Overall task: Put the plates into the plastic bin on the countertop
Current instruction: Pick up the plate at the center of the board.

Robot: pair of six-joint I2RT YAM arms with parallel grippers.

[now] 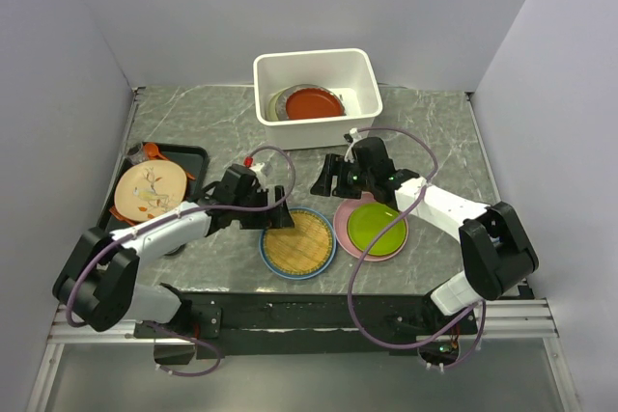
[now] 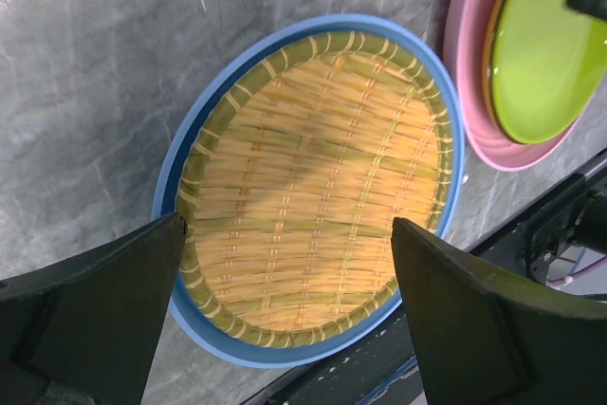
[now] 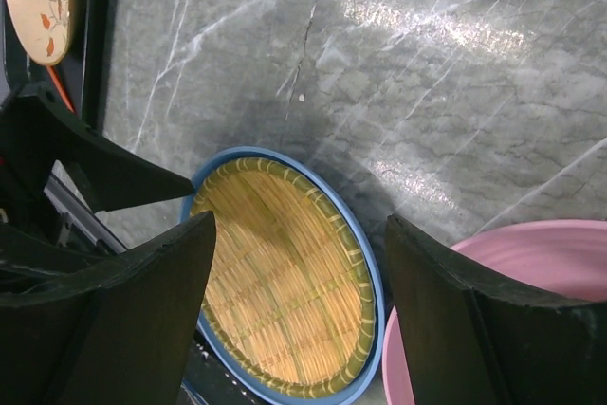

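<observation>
Next, my left gripper will lower to the disc's rim nearest the black tray and close, since the woven disc lies on the blue plate.
The white plastic bin stands at the back of the countertop with a red plate lying on a grey plate inside. A yellow woven disc lies on a blue plate at the front. My left gripper is open and empty just above it; the woven disc and blue rim show between its fingers. A lime green plate lies on a pink plate to the right. My right gripper is open and empty above the countertop.
A flat black tray at the left holds a pale cream-peach plate with a sprig pattern and something orange behind it. The table's front edge is just below the blue plate. Grey walls close in both sides.
</observation>
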